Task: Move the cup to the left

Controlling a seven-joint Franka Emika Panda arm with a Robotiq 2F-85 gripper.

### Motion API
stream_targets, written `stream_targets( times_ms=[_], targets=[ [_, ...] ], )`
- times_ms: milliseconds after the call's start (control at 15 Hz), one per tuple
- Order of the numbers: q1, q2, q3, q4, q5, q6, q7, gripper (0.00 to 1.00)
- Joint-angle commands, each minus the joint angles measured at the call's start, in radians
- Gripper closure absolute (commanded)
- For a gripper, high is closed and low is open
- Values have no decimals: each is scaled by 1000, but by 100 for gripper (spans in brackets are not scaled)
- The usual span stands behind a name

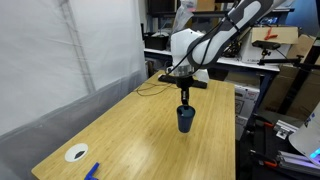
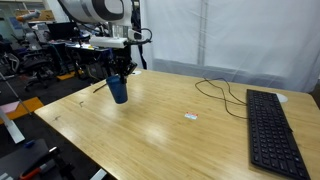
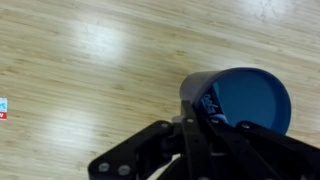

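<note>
Next I should lower my gripper and shift the cup (image 1: 185,120) (image 3: 255,98) in my grip away from the small white scrap onto the clear, bare wood that lies open around it.
The cup (image 1: 185,120) is small, dark navy-blue and cylindrical, and stands upright over the wooden table (image 1: 140,130). It also shows in an exterior view (image 2: 118,90) and, from above with its open mouth visible, in the wrist view (image 3: 245,95). My gripper (image 1: 184,100) comes down from above and is shut on the cup's rim; it also shows in an exterior view (image 2: 119,72). In the wrist view the black fingers (image 3: 205,125) pinch the near wall of the cup. The cup's base hangs clear of the table.
A black keyboard (image 2: 272,135) lies near one table edge, with a black cable (image 2: 215,92) beside it. A white round disc (image 1: 76,153) and a flat bright-blue thing (image 1: 92,171) lie near a table corner. A small white scrap (image 2: 190,117) lies mid-table.
</note>
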Motion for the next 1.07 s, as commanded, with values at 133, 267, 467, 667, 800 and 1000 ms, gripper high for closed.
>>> stream_targets(
  times_ms=[133,267,467,667,800,1000],
  targets=[
    [2,40,27,74,6,-1,-24,99],
    [10,50,36,84,-1,-4,-27,99],
    [23,71,50,76,-12,-9,-35,99],
    [36,102,56,79,-22,-7,-42,99],
    [40,124,55,87,-29,-5,-46,99],
    [38,139,54,100,-32,-6,-52,99]
  ],
)
